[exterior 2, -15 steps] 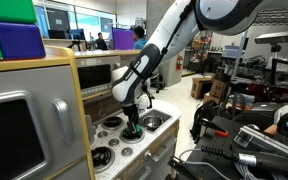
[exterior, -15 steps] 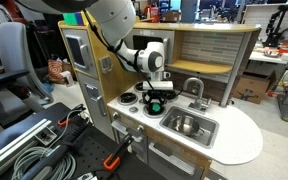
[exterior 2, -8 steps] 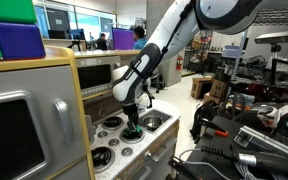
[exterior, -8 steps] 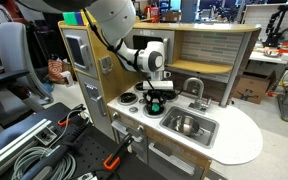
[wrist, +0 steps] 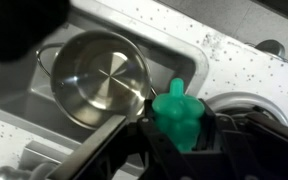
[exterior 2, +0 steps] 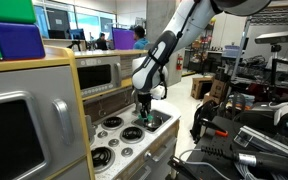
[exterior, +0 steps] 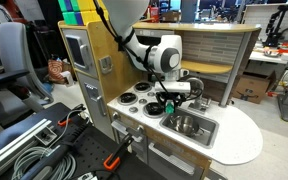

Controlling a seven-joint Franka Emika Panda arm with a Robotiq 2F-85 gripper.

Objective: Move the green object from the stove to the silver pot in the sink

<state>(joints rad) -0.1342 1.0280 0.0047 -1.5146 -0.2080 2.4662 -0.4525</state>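
Observation:
The silver pot's opening (exterior: 187,125) (wrist: 101,77) is to the left of my gripper in the wrist view, so I need to swing my gripper that way, over the pot's opening, and release the green object.
My gripper (wrist: 176,128) is shut on the green object (wrist: 176,112), a small bright green rounded item with a stem, and holds it in the air. In the wrist view it hangs over the counter edge between the stove and the sink (wrist: 19,95). The silver pot (wrist: 96,78) stands empty in the basin just beside it. In both exterior views the gripper (exterior: 170,100) (exterior 2: 144,112) hovers at the sink's near edge with the green object (exterior: 170,104) (exterior 2: 146,117) in it. The pot (exterior: 187,124) sits in the sink (exterior: 206,135).
The white stove (exterior: 134,98) with black burners (exterior 2: 112,123) lies beside the sink. A curved silver faucet (exterior: 195,88) rises behind the basin. The microwave (exterior 2: 99,75) and wooden shelf wall stand at the back. A burner ring (wrist: 246,102) shows by the gripper.
The gripper has lifted off the stove burner with the green object and moved sideways toward the sink, now at the basin's edge near the pot.

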